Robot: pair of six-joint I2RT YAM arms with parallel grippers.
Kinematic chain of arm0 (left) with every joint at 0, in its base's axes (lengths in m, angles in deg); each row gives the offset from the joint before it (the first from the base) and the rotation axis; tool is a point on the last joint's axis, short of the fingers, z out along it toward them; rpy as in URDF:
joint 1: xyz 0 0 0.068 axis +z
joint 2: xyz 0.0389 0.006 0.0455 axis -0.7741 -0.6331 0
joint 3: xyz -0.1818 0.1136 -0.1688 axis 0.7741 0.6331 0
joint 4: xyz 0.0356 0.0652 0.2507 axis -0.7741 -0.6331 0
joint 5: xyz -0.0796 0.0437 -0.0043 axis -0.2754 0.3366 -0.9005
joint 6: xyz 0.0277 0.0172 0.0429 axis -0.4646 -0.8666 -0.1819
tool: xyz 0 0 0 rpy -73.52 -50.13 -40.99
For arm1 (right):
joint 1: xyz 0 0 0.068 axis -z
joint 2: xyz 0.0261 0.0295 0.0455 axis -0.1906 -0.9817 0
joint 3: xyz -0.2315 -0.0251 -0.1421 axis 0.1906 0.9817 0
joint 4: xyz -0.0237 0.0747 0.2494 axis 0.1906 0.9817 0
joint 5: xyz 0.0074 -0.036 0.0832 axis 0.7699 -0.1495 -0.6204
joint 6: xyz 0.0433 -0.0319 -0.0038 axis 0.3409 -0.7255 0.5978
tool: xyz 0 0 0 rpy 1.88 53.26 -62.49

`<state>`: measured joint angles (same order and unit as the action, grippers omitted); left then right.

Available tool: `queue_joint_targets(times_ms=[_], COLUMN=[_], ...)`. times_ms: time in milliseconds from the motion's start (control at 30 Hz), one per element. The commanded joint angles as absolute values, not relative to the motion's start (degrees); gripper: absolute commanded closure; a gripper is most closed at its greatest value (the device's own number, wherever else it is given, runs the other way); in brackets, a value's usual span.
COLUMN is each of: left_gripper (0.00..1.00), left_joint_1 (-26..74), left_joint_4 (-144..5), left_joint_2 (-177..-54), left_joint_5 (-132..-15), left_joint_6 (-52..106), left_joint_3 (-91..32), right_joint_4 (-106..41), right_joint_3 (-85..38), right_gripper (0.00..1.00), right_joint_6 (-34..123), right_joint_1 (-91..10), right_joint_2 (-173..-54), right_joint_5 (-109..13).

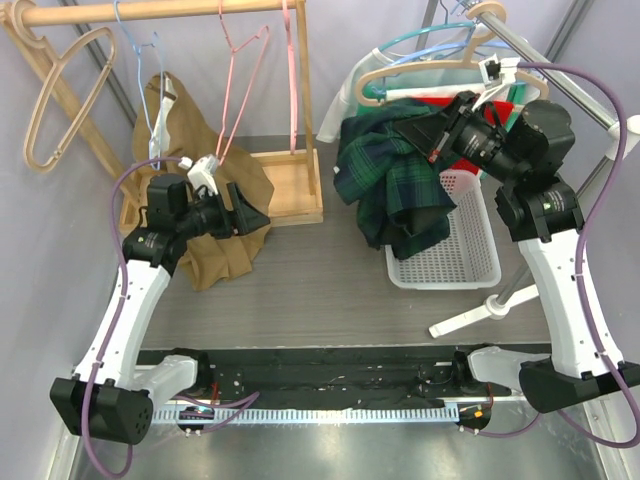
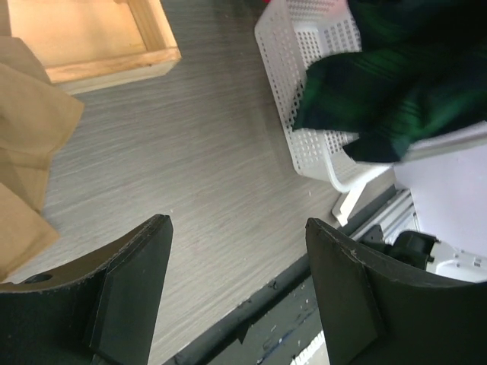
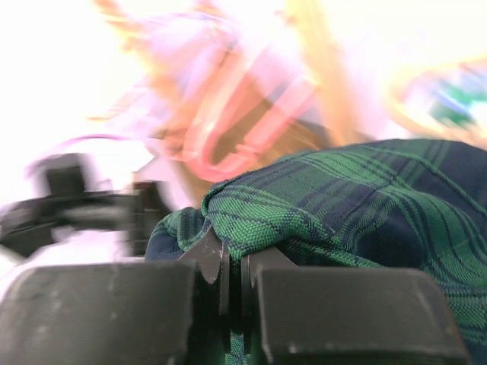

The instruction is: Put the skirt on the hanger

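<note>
I will next move my right gripper back and down and let go of the skirt's fold on the empty table between the tan garment and the basket.
The green and navy plaid skirt hangs bunched from my right gripper, which is shut on a fold of it above the white basket's left side. In the right wrist view the jaws pinch the plaid cloth. A beige hanger and a light blue hanger hang on the right rail just above the skirt. My left gripper is open and empty beside a tan garment. In the left wrist view the gripper is wide apart over bare table, with the skirt at upper right.
A white mesh basket stands at the right, with red and white clothes behind it. A wooden rack at the left carries a wooden hanger, a blue hanger and a pink hanger. A metal stand foot lies near the basket.
</note>
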<state>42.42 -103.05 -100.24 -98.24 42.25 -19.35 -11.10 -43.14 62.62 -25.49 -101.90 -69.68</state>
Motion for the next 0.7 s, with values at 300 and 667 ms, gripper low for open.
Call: queue_joint_targets(times_ms=[300,667], left_gripper=[0.24,0.23], left_joint_1=[41.75,41.75], left_joint_4=[-97.47,-98.97], left_joint_2=[-100.13,-98.72], left_joint_5=[-88.66,-76.17], left_joint_6=[45.59,51.39], left_joint_3=[-19.03,-15.26], right_joint_4=[-56.16,-45.71], right_joint_3=[-42.64,-5.62], right_gripper=[0.99,0.99], right_joint_6=[88.24,82.1], right_joint_1=[-26.19,-31.99], right_joint_2=[-101.38,-101.47], right_joint_5=[-98.69,-97.99])
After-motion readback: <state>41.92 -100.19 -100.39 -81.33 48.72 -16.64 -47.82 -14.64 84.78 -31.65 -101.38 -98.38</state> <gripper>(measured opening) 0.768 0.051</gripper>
